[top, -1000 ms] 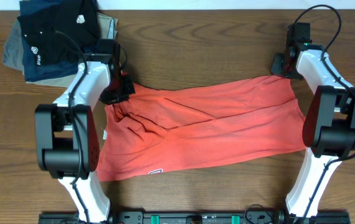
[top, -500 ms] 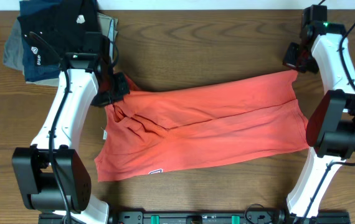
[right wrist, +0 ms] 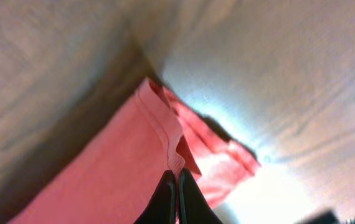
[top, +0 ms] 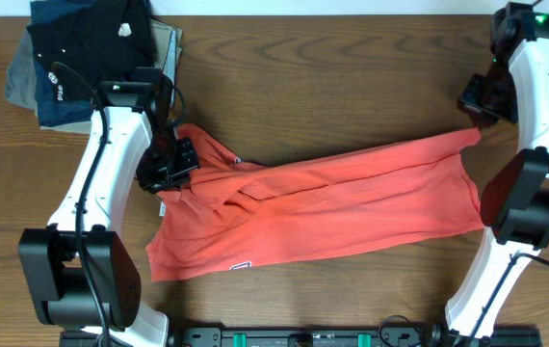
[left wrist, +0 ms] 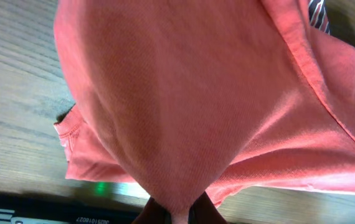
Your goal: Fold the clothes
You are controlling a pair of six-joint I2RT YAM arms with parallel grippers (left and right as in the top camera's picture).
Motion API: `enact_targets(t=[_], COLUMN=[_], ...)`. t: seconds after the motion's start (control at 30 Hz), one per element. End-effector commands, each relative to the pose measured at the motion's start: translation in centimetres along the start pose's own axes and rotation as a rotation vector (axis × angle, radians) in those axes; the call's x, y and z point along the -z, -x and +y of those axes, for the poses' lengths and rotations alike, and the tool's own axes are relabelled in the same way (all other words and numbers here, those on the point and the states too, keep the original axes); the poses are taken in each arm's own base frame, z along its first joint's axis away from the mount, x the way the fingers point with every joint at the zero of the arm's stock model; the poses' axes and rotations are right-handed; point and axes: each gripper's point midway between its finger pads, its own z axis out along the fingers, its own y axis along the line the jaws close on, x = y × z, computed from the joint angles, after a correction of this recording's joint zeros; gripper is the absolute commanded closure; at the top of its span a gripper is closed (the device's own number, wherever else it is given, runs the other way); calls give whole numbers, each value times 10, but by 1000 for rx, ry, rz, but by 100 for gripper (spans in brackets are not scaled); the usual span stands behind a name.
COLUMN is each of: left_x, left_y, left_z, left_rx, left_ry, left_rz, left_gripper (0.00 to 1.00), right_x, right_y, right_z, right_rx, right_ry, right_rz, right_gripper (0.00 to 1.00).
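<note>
Next, my right gripper moves down and back, lays the shirt's corner onto the lower layer's short end point(top: 461, 183) point(right wrist: 216, 168), then releases it, since it's still raised above that layer.
The clothes, a coral-red T-shirt point(top: 323, 207), lie stretched across the table's middle, with white print peeking out at the front hem. My left gripper point(top: 170, 166) is shut on the shirt's left end, near the collar, and the cloth bunches there. In the left wrist view the fabric point(left wrist: 190, 93) hangs in a cone from the pinched fingertips point(left wrist: 179, 214). My right gripper point(top: 477, 111) is shut on the shirt's far right corner and holds it taut. In the right wrist view the hem point(right wrist: 165, 134) is clamped between the closed black fingers point(right wrist: 177, 180).
A pile of folded black, navy and khaki garments point(top: 82, 58) sits at the back left corner, close behind my left arm. The arm bases' black rail point(top: 303, 337) runs along the front edge. Bare wood table point(top: 332, 67) lies behind the shirt.
My right gripper has moved right, drawing the shirt's corner out. My left gripper has moved toward the front with its end, folding cloth over.
</note>
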Motion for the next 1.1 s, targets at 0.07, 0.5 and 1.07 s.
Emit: enact_targets(t=[0.07,0.5,1.07], left_x=[2,-28,-70], left_y=[-10,-48,-74], left_z=[5,28,47], left_rx=[18,43,51], left_ry=[21,101,138], left_rz=[39,198,282], left_gripper=[94,94,89], right_x=[7,0,-43], right_y=[-11,-43,-70], right_z=[-12,-36,-50], right_rx=[-34,-33,-17], right_ry=[-17,-127,-222], right_rz=[43,148,241], right_gripper=[99,99,99])
